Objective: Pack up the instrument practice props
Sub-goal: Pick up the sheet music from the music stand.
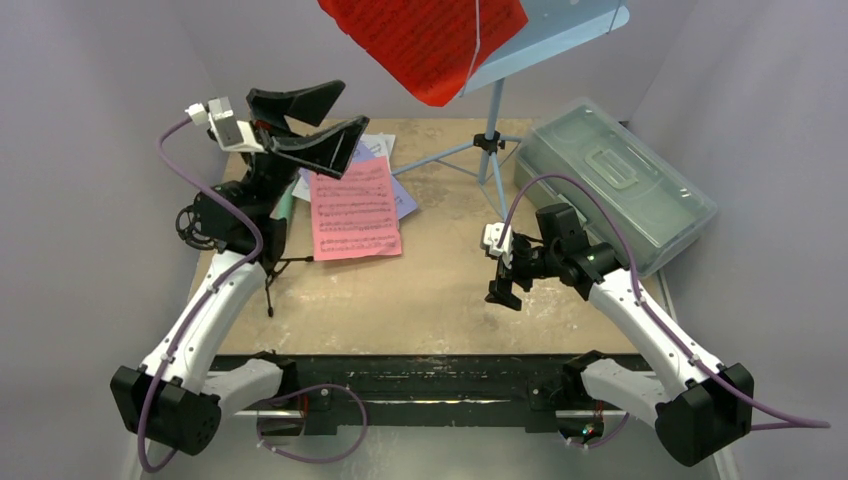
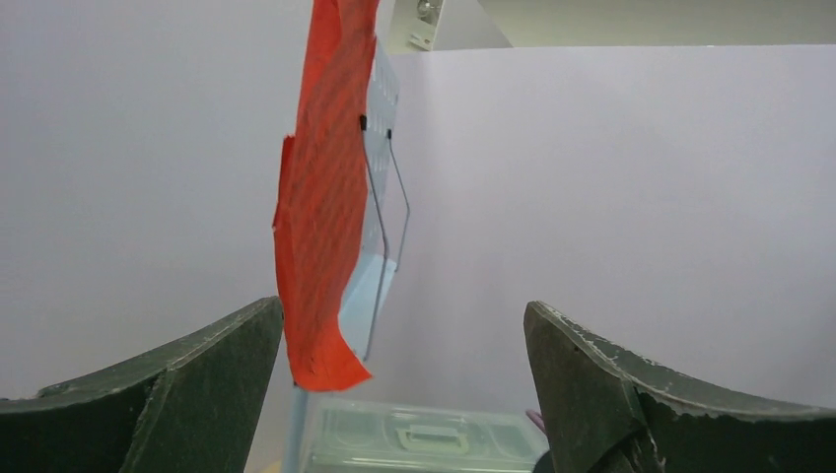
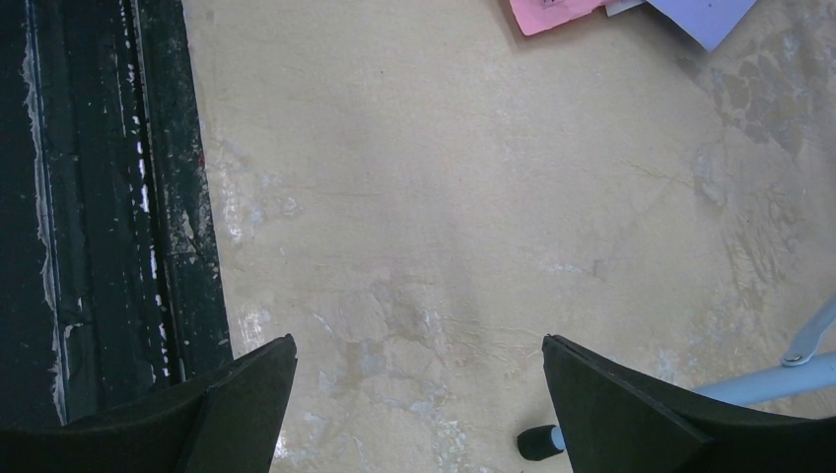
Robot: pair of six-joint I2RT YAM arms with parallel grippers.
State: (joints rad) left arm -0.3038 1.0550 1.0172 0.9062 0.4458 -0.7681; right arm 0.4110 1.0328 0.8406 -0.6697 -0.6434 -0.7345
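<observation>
My left gripper moves outward and toward the rack next, then around the red music sheet's left edge (image 1: pixel 435 89) (image 2: pixel 326 363), since the sheet still hangs beyond its fingertips.
A red music sheet (image 1: pixel 425 45) hangs on the light-blue perforated music rack (image 1: pixel 560 30), whose pole and tripod legs (image 1: pixel 492 140) stand at the back of the table. Pink (image 1: pixel 353 210), lilac (image 1: pixel 403 198) and white (image 1: pixel 372 147) sheets lie overlapped at back left. A black microphone tripod (image 1: pixel 270 285) lies under my left arm. My left gripper (image 1: pixel 352 105) is raised and open, holding nothing; its wrist view shows the red sheet (image 2: pixel 320 197) ahead to the left of the open gripper (image 2: pixel 404 305). My right gripper (image 1: pixel 505 288) hangs open over bare table (image 3: pixel 419 340), empty.
A translucent grey-green box (image 1: pixel 615 190) with its lid on sits at the right, also seen low in the left wrist view (image 2: pixel 424 443). A rack leg with a black foot (image 3: pixel 537 441) lies by my right finger. A black strip (image 3: pixel 99 197) edges the table's near side.
</observation>
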